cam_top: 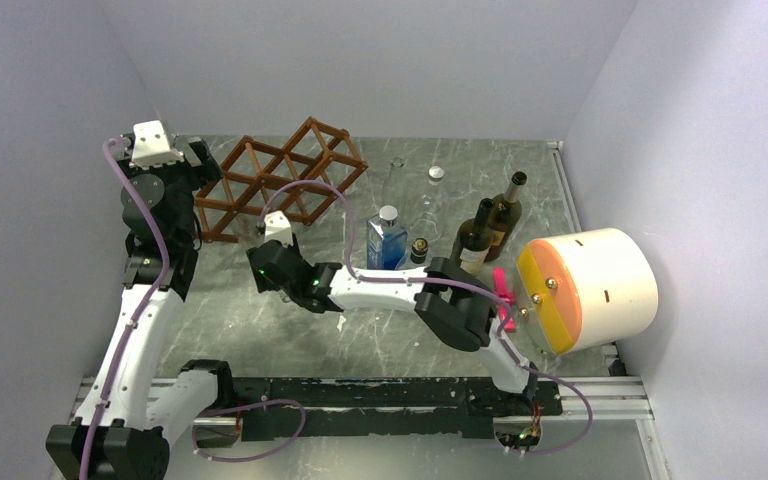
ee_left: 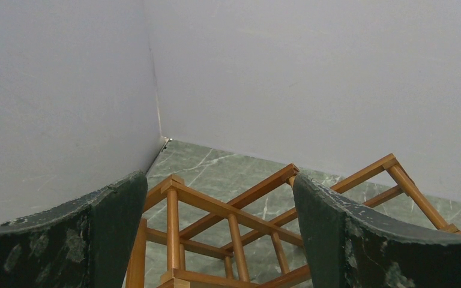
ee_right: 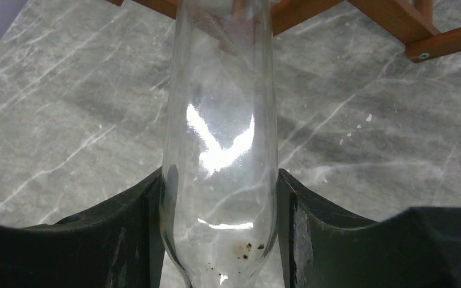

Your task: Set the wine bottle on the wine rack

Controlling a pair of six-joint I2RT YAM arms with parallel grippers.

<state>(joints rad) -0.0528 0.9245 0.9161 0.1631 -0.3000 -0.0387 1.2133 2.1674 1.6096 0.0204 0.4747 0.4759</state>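
The held bottle already points toward the wine rack's near bars. I will move my right gripper outward and to the left in the top view, toward them.
The wine bottle (ee_right: 219,138) is clear glass, and my right gripper (ee_right: 219,186) is shut on its shoulder, one dark finger (ee_right: 138,228) on each side. It is held above the marble table and points toward the wine rack (ee_right: 396,18), whose bars cross the top edge of the right wrist view. Seen from above, the reddish-brown wine rack (cam_top: 280,180) stands at the back left with my right gripper (cam_top: 265,250) just in front of it; the clear bottle hardly shows there. My left gripper (cam_top: 195,160) hangs open over the rack's left end, with the wine rack (ee_left: 234,210) below its fingers.
A blue square bottle (cam_top: 387,240) with a silver cap and two dark wine bottles (cam_top: 480,235) stand right of centre. A white drum with an orange-yellow face (cam_top: 585,290) lies at the right, a pink item (cam_top: 503,295) beside it. Walls close in on the left, back and right.
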